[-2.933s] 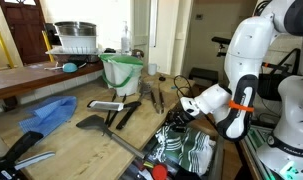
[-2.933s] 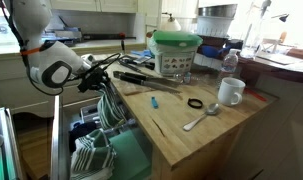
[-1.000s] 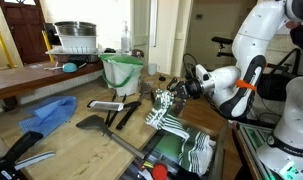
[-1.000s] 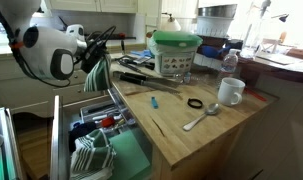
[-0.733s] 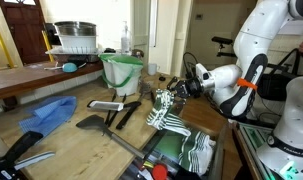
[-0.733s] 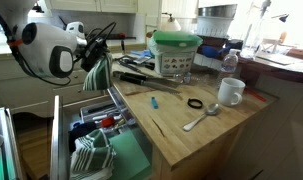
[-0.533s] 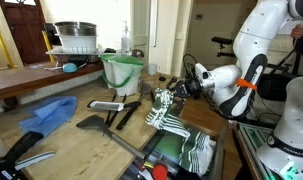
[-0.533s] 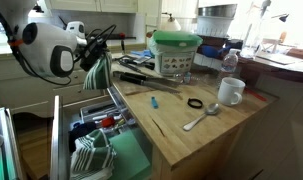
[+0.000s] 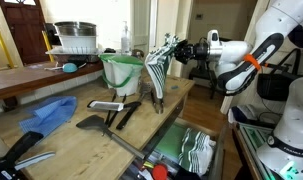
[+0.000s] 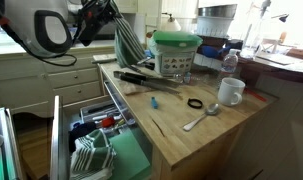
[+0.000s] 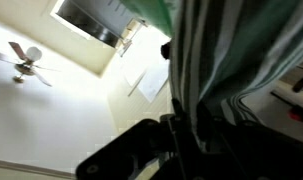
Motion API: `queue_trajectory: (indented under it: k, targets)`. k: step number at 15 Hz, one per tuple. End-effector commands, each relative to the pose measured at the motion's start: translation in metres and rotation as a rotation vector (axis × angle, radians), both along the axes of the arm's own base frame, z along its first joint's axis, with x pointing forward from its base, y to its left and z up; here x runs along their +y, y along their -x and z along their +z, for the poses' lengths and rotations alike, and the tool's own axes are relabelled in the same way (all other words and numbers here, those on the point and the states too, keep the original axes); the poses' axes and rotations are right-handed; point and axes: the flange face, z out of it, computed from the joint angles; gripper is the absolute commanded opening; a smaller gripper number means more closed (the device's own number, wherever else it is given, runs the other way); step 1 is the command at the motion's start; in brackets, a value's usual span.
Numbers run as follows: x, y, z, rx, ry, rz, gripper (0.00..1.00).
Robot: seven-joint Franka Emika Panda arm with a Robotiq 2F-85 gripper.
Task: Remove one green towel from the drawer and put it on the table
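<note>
My gripper should next swing toward the green bucket and tilt down over the tabletop beside it to release the striped towel, because the towel is already out of the drawer and needs to go on the table.
My gripper [image 9: 173, 47] is shut on a green and white striped towel [image 9: 157, 75] and holds it high above the wooden table [image 9: 101, 150]. The towel hangs down from the jaws, clear of the table. In an exterior view the gripper [image 10: 109, 18] holds the same towel [image 10: 128, 45] over the table's far end. The open drawer [image 9: 196, 150] holds more green striped towels [image 9: 198, 152], also seen folded in the drawer [image 10: 91, 155]. The wrist view shows the dark jaws [image 11: 181, 125] closed on striped cloth [image 11: 231, 60], with ceiling behind.
On the table stand black utensils [image 9: 116, 112], a blue cloth [image 9: 46, 112], a white mug [image 10: 229, 92], a spoon [image 10: 199, 120] and a green-lidded container [image 10: 175, 52]. A dish rack [image 9: 73, 40] stands on the back counter.
My gripper has risen and swung over the table with the towel. The towel has come fully out of the drawer and now hangs higher, near the green-lidded container.
</note>
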Motion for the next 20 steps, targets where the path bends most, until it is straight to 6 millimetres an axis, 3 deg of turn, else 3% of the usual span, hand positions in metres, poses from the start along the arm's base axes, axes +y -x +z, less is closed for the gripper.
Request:
queue_trajectory:
  k: [1,4,8,9,10,12,13,16,20]
  targets:
    - [-0.048,0.006,0.049,-0.063,-0.087,-0.179,0.04]
    - [-0.087,-0.009,0.068,-0.067,-0.131,-0.363,0.04]
    - [-0.124,-0.038,0.078,-0.02,-0.3,-0.542,0.04]
    - [-0.125,-0.048,0.073,0.019,-0.331,-0.544,0.04]
    - [-0.118,-0.029,0.074,-0.007,-0.259,-0.519,0.17]
    - [-0.124,-0.04,0.074,0.015,-0.292,-0.533,0.17]
    - [-0.125,-0.043,0.073,0.016,-0.298,-0.534,0.04]
    - [-0.121,-0.063,0.055,0.101,-0.392,-0.533,0.04]
    - [-0.121,-0.097,0.017,0.256,-0.515,-0.579,0.04]
